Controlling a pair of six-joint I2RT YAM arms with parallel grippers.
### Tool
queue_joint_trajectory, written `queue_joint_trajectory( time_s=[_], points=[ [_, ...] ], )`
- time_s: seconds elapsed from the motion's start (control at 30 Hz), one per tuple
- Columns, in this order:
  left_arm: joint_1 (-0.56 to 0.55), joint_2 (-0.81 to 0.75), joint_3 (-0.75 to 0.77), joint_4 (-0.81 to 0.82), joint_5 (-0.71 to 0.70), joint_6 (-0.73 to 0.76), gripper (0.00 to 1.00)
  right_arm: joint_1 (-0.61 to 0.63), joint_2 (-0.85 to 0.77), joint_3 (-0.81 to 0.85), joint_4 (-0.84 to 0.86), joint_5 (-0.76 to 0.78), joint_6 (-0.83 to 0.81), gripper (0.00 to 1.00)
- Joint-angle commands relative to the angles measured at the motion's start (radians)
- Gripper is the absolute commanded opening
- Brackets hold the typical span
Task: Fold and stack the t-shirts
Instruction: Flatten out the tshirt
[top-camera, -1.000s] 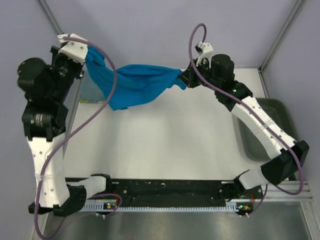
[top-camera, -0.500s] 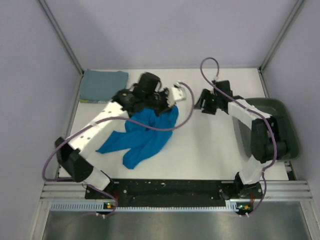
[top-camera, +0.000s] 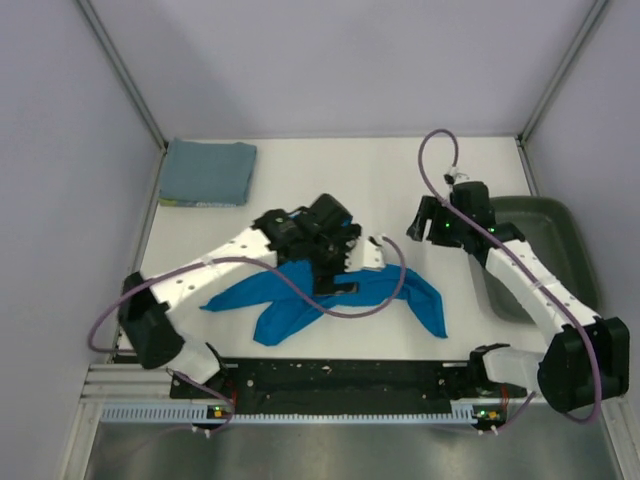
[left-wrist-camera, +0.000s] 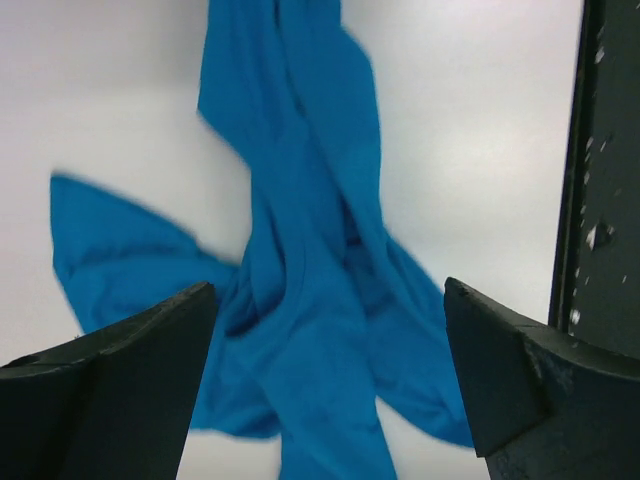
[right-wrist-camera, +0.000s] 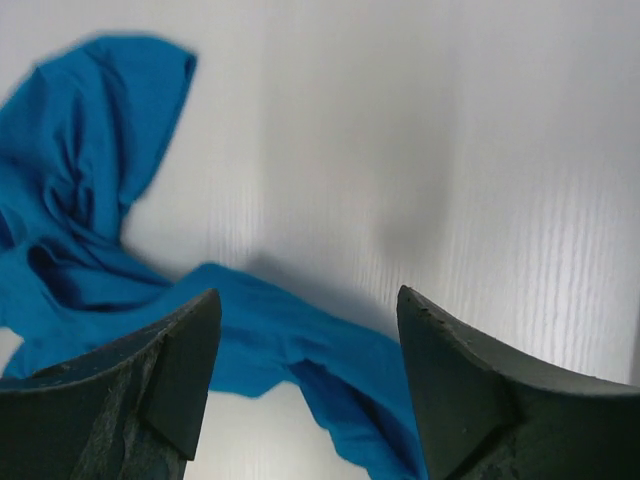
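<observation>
Next, my right gripper drops and moves back onto the bunched fold of the blue t-shirt, because the narrow cloth there fits between its open fingers.
The bright cobalt blue t-shirt (top-camera: 290, 308) lies crumpled and twisted on the white table near the front middle. My left gripper (top-camera: 338, 272) hovers just above it, jaws wide open and holding nothing; in the left wrist view the shirt (left-wrist-camera: 300, 250) runs between the fingers of that gripper (left-wrist-camera: 330, 345). My right gripper (top-camera: 420, 224) hangs open to the right of the shirt, clear of it; one edge of the cloth (right-wrist-camera: 90, 190) passes below the right gripper (right-wrist-camera: 310, 345). The dusty grey-blue t-shirt (top-camera: 207, 172) rests in a square fold at the back left.
A dark green tray (top-camera: 556, 222) stands at the right edge, partly under the right arm. The black base rail (left-wrist-camera: 605, 180) runs along the table's near edge. Purple cables loop off both wrists. Grey walls close the table at the back and sides.
Both grippers held the cobalt shirt stretched in the air at the back. They swung forward and let go, and the shirt dropped in a heap at the front middle.
</observation>
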Motion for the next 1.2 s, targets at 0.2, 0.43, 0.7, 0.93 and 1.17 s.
queue_joint_trajectory(
  time_s=[0.2,0.43,0.7,0.93,1.17],
  points=[
    [0.21,-0.522,-0.625,-0.11,-0.142,0.136,0.99,0.207,0.034,-0.168,-0.187,0.113,0.03,0.71],
    [0.199,-0.591,-0.923,0.138,-0.224,0.137,0.98,0.21,0.008,-0.222,-0.179,0.134,0.053,0.74],
    [0.173,-0.283,-0.991,0.46,-0.508,0.079,0.94,0.186,0.247,-0.258,-0.032,0.044,0.017,0.57],
    [0.198,-0.262,-0.846,0.355,-0.585,0.041,0.0,0.186,0.146,-0.16,-0.081,0.027,-0.046,0.0],
    [0.325,-0.522,-0.521,0.172,-0.579,0.062,0.0,0.154,-0.104,0.145,-0.302,0.167,-0.124,0.0]
  ],
)
